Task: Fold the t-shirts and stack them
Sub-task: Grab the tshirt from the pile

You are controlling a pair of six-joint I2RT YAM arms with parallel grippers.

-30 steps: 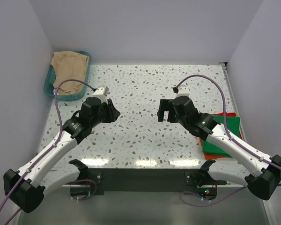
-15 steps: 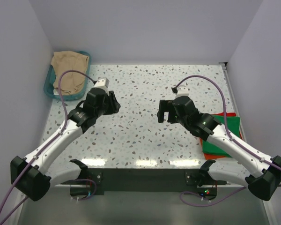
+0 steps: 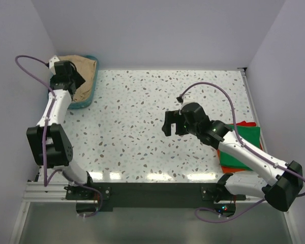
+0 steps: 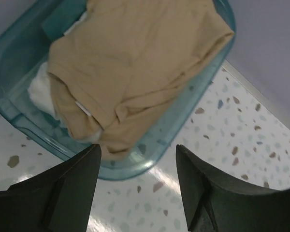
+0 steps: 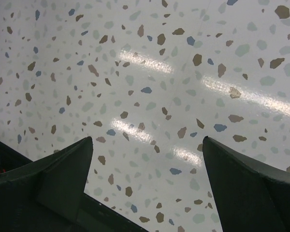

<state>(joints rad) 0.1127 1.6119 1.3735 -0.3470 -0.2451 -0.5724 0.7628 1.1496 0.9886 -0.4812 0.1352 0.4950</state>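
The tan t-shirt covers the white cloth point(image 4: 38, 92), so next my open left gripper needs to go down and outward over the basket's near rim onto the shirt beside its hem.
A plain tan t-shirt point(image 4: 135, 63) lies crumpled in the teal basket point(image 4: 150, 162), with a bit of white cloth point(image 4: 38, 92) showing under its left edge. My left gripper point(image 4: 137, 147) hovers open just above the basket's near rim, empty; from above it point(image 3: 77, 80) sits at the tan t-shirt point(image 3: 86, 76). At the table's right edge a folded green t-shirt point(image 3: 241, 147) rests on a red-orange t-shirt point(image 3: 248, 124). My right gripper point(image 3: 172, 127) stands open and empty over bare table, left of that stack; the right wrist view shows only speckled table between its point(image 5: 147, 140) fingers.
The teal basket point(image 3: 76, 105) sits in the far left corner against the walls. The speckled table point(image 3: 142, 101) is walled on the left, back and right. My right arm stretches across the green and red-orange stack.
My left arm has swung from the table's middle to the far left corner over the basket, and its jaws have opened wider. My right gripper has shifted slightly left and nearer.
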